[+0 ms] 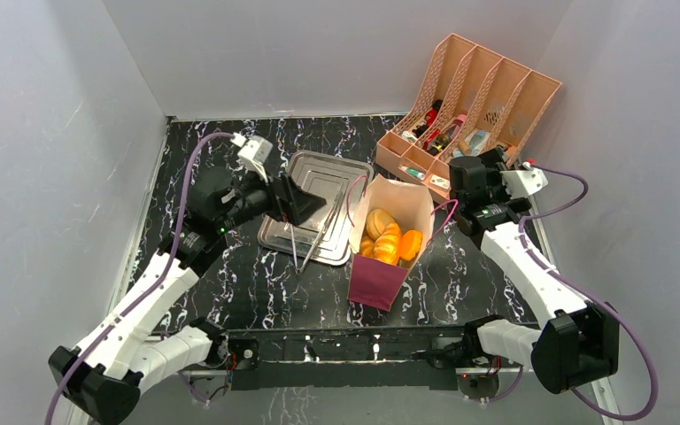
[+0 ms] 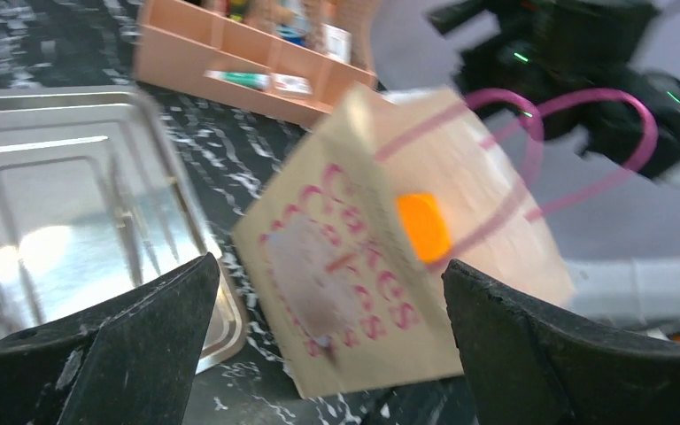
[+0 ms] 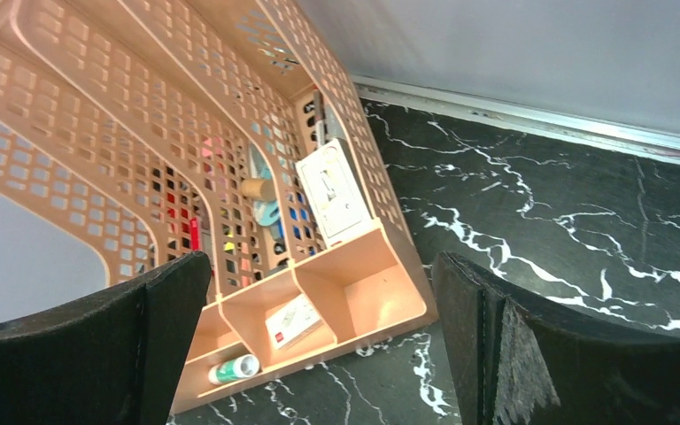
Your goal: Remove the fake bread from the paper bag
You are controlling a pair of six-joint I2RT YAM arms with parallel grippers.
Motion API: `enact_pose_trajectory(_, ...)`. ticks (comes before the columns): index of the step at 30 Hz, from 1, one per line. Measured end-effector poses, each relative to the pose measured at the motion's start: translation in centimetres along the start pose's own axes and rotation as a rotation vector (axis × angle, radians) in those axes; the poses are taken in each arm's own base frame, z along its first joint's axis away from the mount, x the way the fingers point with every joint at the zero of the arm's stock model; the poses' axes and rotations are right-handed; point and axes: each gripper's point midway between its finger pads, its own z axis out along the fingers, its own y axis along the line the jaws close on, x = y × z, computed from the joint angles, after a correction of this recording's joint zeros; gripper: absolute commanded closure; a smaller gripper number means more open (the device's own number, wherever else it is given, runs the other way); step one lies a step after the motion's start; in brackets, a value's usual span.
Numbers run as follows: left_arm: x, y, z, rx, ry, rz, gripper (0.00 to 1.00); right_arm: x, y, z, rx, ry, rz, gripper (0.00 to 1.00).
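The bag's rim on the tray side is a thin upright edge to the right in the top view, so my left gripper will swing over and turn its fingers first to get them on both sides of it.
The paper bag (image 1: pixel 405 205) stands between the two arms, cream above and magenta below, with its mouth open. Several glossy golden-orange pieces of fake bread (image 1: pixel 388 237) lie inside it. My left gripper (image 1: pixel 305 205) hovers over the tray just left of the bag, open and holding nothing. In the left wrist view the bag (image 2: pixel 363 274) fills the space ahead of the open left gripper (image 2: pixel 329 274), and an orange piece of bread (image 2: pixel 422 226) shows at its mouth. My right gripper (image 1: pixel 467 177) sits right of the bag, open and turned toward the rack. In the right wrist view, the right gripper (image 3: pixel 319 266) is empty.
A steel tray (image 1: pixel 319 168) with thin metal tongs (image 1: pixel 317 237) lies left of the bag. A peach file rack (image 1: pixel 487 88) (image 3: pixel 230 177) with small items stands at the back right. Grey walls close in the table on three sides. The bag's pink cord handles (image 2: pixel 584 115) arch outward, one toward each arm.
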Motion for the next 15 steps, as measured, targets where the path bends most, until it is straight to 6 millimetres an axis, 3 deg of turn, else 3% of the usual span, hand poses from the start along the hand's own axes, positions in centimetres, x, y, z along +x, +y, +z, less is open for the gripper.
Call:
enact_pose_trajectory(4, 1.7, -4.5, -0.3, 0.139, 0.054, 0.071, 0.02, 0.6, -0.8, 0.2, 0.032, 0.002, -0.013, 0.02)
enact_pose_trajectory(7, 3.5, -6.6, 0.1, 0.185, 0.111, 0.113, 0.02, 0.6, -1.0, 0.2, 0.04, -0.002, -0.016, 0.02)
enact_pose_trajectory(10, 5.6, -7.9, 0.9, 0.187, 0.169, 0.16, 0.02, 0.6, -1.1, 0.2, 0.043, -0.002, -0.017, 0.02)
enact_pose_trajectory(15, 9.2, -8.4, 2.5, 0.12, 0.258, 0.244, 0.02, 0.5, -1.1, 0.2, 0.045, -0.005, -0.012, 0.02)
